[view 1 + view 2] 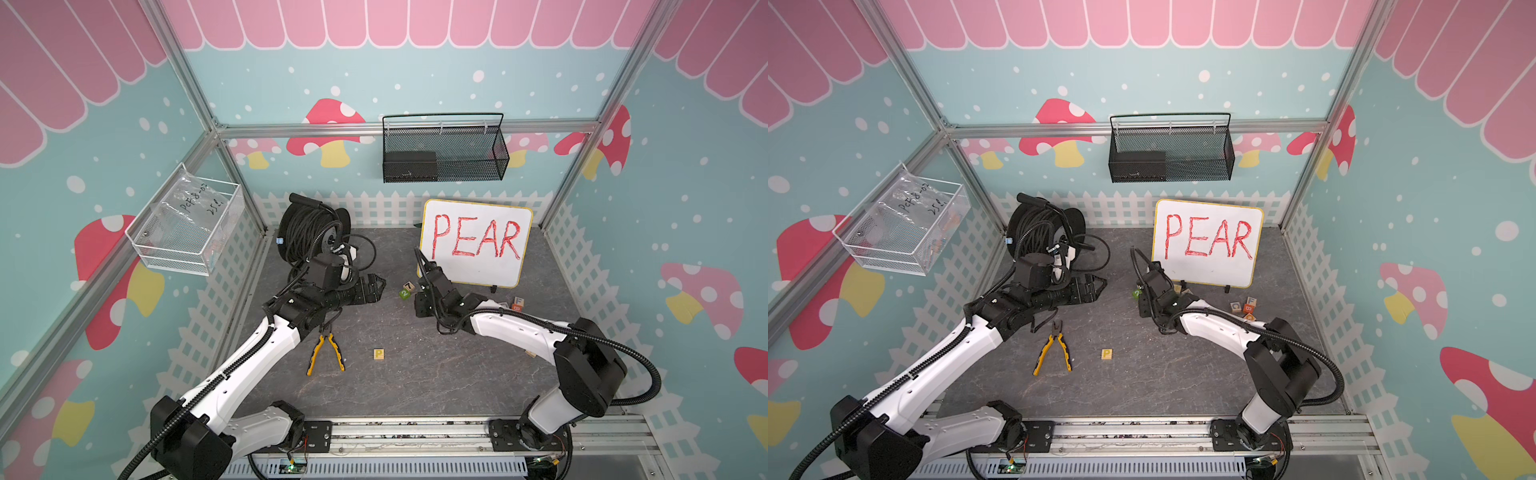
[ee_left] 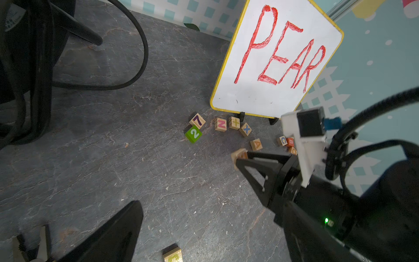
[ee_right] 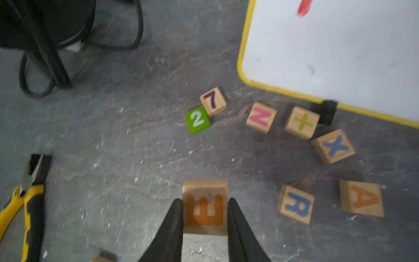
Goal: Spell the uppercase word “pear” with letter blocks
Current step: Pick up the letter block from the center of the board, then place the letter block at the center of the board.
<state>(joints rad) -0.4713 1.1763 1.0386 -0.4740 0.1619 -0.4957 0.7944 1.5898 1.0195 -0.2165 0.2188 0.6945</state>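
Observation:
My right gripper will next release E back and down on the bare tabletop [image 1: 404,355] beside the yellow P block, as E follows P on the whiteboard.
My right gripper [image 3: 205,205] is shut on the orange-red E block [image 3: 205,208], with a black finger pressed against each of its sides. The left wrist view shows that block [image 2: 239,156] at the right gripper's tip. The blue R block [image 3: 295,204] and the orange A block [image 3: 362,198] lie on the table just beside the E. The yellow P block [image 1: 378,354] sits alone near the middle of the table. My left gripper [image 1: 374,286] hovers open and empty left of the block cluster, with the P block [image 2: 173,255] below it.
A whiteboard [image 1: 478,241] reading PEAR stands at the back right. In front of it lie other cubes: a green 2 [image 3: 197,119], 7 [image 3: 213,101], N [image 3: 260,116], plus [image 3: 302,122] and X [image 3: 333,146]. Yellow-handled pliers [image 1: 326,353] lie left of the P block. A cable reel [image 1: 311,232] stands back left.

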